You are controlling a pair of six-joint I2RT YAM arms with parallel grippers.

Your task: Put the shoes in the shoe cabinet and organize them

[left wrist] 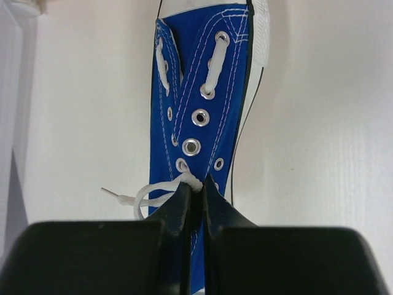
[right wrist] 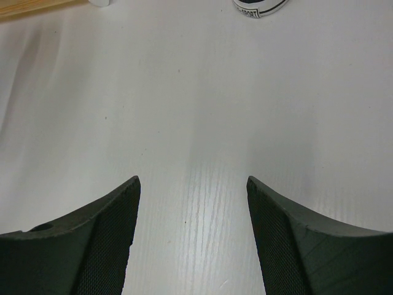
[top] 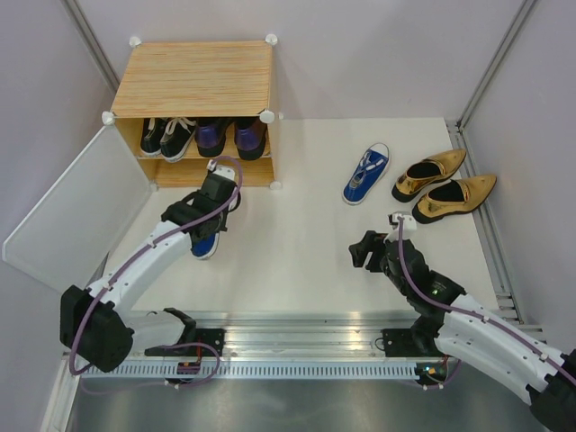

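I need to move my left gripper outward toward the cabinet's door panel and slide the blue sneaker into the bottom level under the black sneakers (top: 167, 137), because the upper level is full of shoes.
My left gripper (top: 212, 221) is shut on a blue sneaker (top: 205, 244) just in front of the shoe cabinet (top: 193, 76). In the left wrist view the left gripper (left wrist: 196, 185) pinches the blue sneaker (left wrist: 202, 92) at its white lace, with the toe pointing away. Black sneakers (top: 167, 137) and purple heels (top: 230, 137) sit on the cabinet's upper shelf. A second blue sneaker (top: 365, 174) and two gold heels (top: 443, 187) lie on the table at the right. My right gripper (top: 364, 251) hovers open over bare table (right wrist: 193, 184), holding nothing.
The cabinet's white door panel (top: 72, 211) stands swung open to the left. Grey walls close in the table on three sides. The second blue sneaker's heel (right wrist: 259, 6) and the cabinet's bottom corner (right wrist: 37, 7) show at the top of the right wrist view.
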